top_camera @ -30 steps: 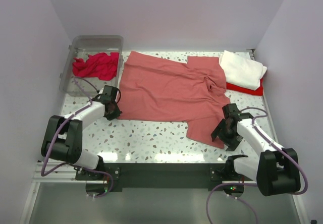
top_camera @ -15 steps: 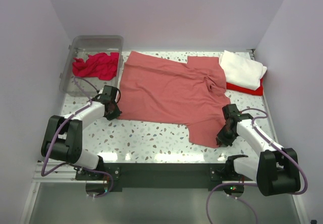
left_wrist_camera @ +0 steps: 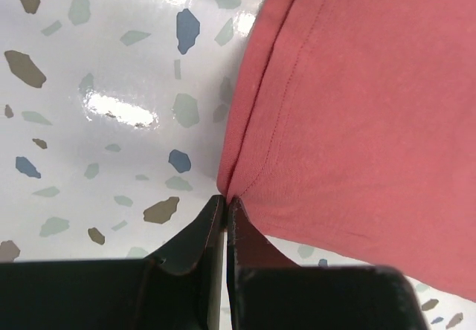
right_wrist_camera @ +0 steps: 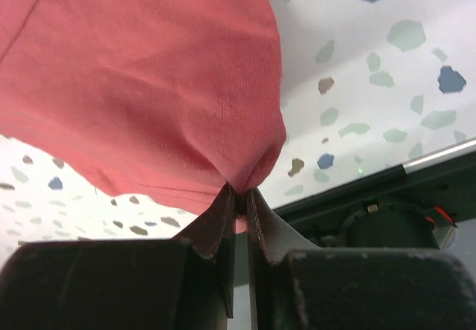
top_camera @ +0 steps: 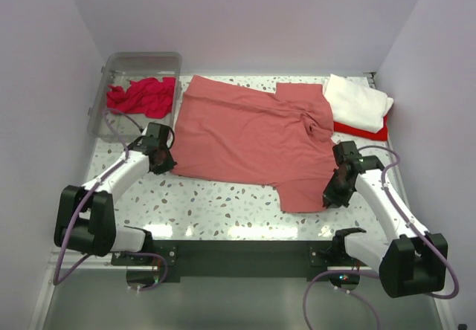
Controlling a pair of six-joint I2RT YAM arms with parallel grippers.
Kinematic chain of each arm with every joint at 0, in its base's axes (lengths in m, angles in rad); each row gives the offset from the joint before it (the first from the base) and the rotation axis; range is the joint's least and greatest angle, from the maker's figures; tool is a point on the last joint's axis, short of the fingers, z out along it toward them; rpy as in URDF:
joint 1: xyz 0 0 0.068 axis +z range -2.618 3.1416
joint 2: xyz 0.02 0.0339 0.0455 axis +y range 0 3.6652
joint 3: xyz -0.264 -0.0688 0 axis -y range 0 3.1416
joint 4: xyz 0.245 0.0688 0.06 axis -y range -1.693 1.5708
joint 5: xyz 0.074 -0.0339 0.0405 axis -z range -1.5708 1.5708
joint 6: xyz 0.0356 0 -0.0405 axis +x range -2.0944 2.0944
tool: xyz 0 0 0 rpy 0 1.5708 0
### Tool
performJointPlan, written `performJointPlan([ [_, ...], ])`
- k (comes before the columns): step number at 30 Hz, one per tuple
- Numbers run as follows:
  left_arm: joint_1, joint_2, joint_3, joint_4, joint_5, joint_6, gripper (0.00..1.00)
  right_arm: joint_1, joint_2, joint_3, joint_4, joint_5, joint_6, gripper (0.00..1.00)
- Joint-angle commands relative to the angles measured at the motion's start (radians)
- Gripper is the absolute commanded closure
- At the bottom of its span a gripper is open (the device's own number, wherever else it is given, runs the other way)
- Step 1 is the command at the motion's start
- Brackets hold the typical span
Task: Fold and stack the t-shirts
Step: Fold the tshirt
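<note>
My left gripper should next carry the hem corner outward onto the t-shirt's edge beside the bin and let go, folding the spread cloth, since that edge lies outward.
A large faded coral-red t-shirt lies spread across the middle of the speckled table. My left gripper is shut on its near-left hem corner. My right gripper is shut on its near-right corner, and the cloth bunches up from the pinched tip, lifted off the table. A white t-shirt lies folded on a bright red t-shirt at the back right. A crimson t-shirt is crumpled in the bin.
A clear plastic bin stands at the back left corner. The table's dark front rail runs just below the right gripper. White walls close in the left, right and back sides.
The right gripper closed on the coral-red shirt's near-right corner and has drawn it up and back, away from the front edge. The left gripper has risen slightly, still holding the hem.
</note>
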Motion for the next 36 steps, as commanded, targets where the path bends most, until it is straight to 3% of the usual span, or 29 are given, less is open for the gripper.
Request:
performJointPlan([
  [1, 0.009, -0.071, 0.040, -0.064, -0.007, 0.024, 1.00, -0.002, -0.052, 0.053, -0.161, -0.046, -0.054, 1.00],
  [11, 0.007, -0.194, 0.026, -0.197, -0.002, -0.010, 1.00, 0.000, -0.138, 0.103, -0.365, -0.114, -0.081, 1.00],
  [23, 0.009, -0.302, 0.072, -0.333, 0.047, -0.047, 1.00, 0.001, -0.198, 0.132, -0.443, -0.145, -0.079, 1.00],
  [27, 0.007, -0.219, 0.102, -0.279, 0.102, -0.033, 1.00, 0.001, -0.094, 0.166, -0.353, -0.126, -0.108, 1.00],
  [36, 0.019, 0.057, 0.345, -0.175, 0.115, 0.045, 1.00, -0.006, 0.220, 0.387, -0.118, -0.126, -0.179, 1.00],
])
